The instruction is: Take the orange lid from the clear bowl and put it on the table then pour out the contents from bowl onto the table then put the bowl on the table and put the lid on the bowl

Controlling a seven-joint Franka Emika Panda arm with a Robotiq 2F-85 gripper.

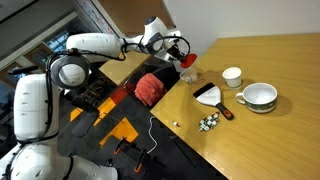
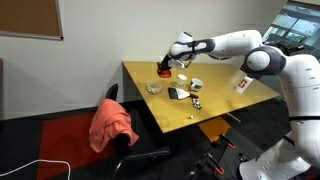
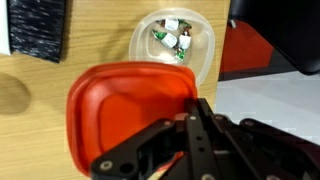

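Note:
Bare tabletop by the red cloth (image 1: 172,98) lies below and back from my gripper, so it should next carry the lid back past the bowl and down for release.
My gripper (image 3: 190,105) is shut on the rim of the orange lid (image 3: 125,105), which fills the lower part of the wrist view. The clear bowl (image 3: 176,44) stands uncovered on the wooden table (image 3: 95,40) just beyond the lid, with small pale and green contents (image 3: 172,40) inside. In both exterior views the gripper (image 1: 184,56) (image 2: 166,66) holds the lid (image 1: 190,61) (image 2: 165,72) a little above the table near its edge. The bowl (image 1: 187,76) (image 2: 154,88) sits close beside it.
On the table are a black brush (image 1: 209,93), a small white cup (image 1: 232,76), a white green-banded mug (image 1: 260,97) and a cluster of greenish-white pieces (image 1: 208,123). A red cloth lump (image 1: 150,87) lies just off the table edge by the bowl.

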